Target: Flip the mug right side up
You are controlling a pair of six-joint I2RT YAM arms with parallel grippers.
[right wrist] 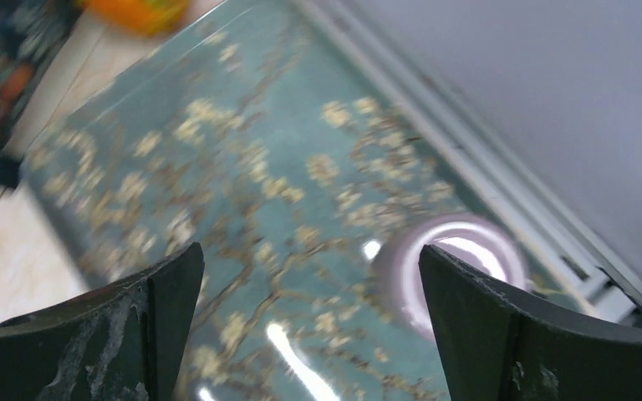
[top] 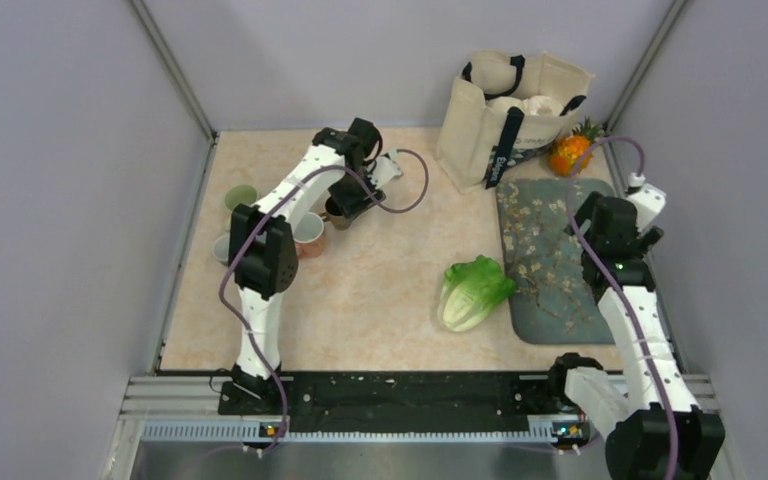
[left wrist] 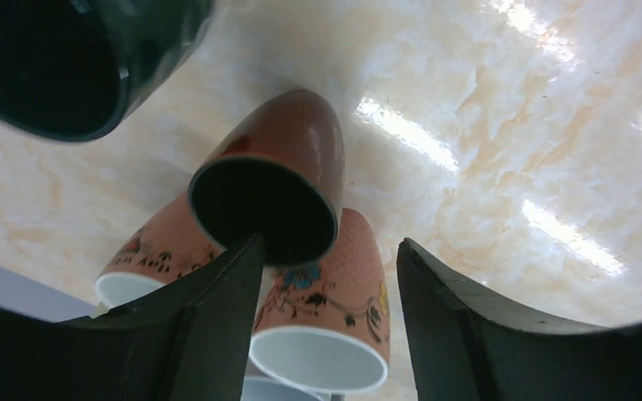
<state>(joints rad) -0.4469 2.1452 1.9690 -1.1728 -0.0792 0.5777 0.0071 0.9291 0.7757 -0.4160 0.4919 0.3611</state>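
Note:
The robot's right gripper needs to turn next and move its open fingers down toward the lavender mug to close on it, because the mug is below them on the teal mat.
My left gripper [top: 346, 205] [left wrist: 330, 246] is open and empty, low over a cluster of mugs at the left of the table. A brown mug [left wrist: 288, 159] [top: 336, 214] lies just ahead of its left finger [left wrist: 217, 301], dark mouth toward the camera. Two orange floral mugs [left wrist: 343, 292] [top: 308, 233] with white insides lie under and behind it. A dark green mug [left wrist: 67, 58] fills the top left. My right gripper [right wrist: 309, 255] [top: 605, 232] is open and empty above the teal mat. A lavender round mug [right wrist: 468, 249] sits on the mat beside its right finger; I cannot tell which end faces up.
A teal floral mat [top: 545, 250] lies at the right. A lettuce head [top: 472, 290] lies by its left edge. A canvas tote bag [top: 510, 110] and a toy pineapple [top: 570, 150] stand at the back. A pale green mug [top: 241, 197] stands near the left wall.

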